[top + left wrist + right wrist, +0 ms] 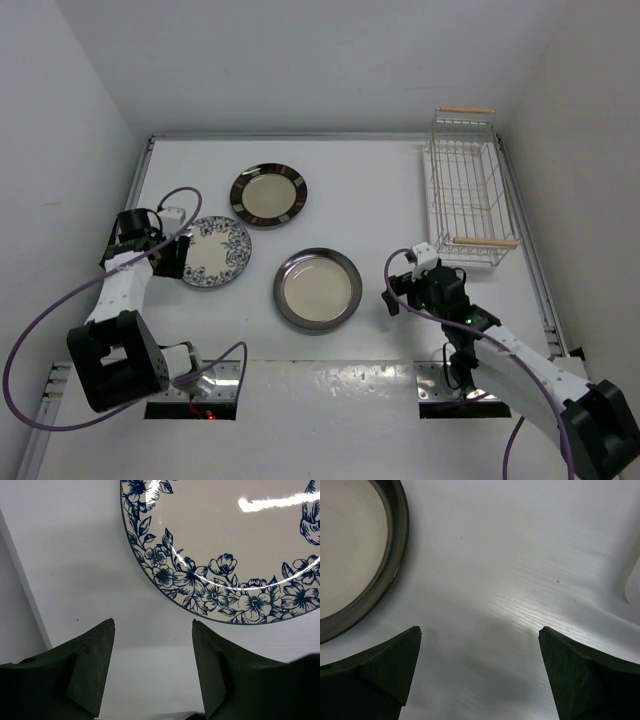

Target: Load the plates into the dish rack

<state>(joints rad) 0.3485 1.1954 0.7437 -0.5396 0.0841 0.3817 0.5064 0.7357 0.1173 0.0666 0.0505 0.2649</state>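
Observation:
The grey-rimmed plate's rack-side rim (pixel 356 282) (pixel 397 537) lies nearest my right gripper's open fingers, so the gripper goes left in the top view and down onto it next.
Three plates lie flat on the white table. The dark-rimmed plate (pixel 268 194) is at the back. The blue floral plate (pixel 215 252) is at the left and the grey-rimmed plate (pixel 317 288) in the middle. The white wire dish rack (pixel 468 195) stands empty at the back right. My left gripper (pixel 172 260) is open just left of the floral plate. In the left wrist view the gripper (pixel 152 622) is empty, with the floral plate (pixel 225 545) just beyond the fingertips. My right gripper (pixel 394 298) is open and empty, right of the grey-rimmed plate (pixel 350 555), as the right wrist view (pixel 480 630) shows.
White walls close in the table on the left, back and right. A raised white edge strip (pixel 140 180) runs along the table's left side, close to my left arm. The rack sits against the right wall.

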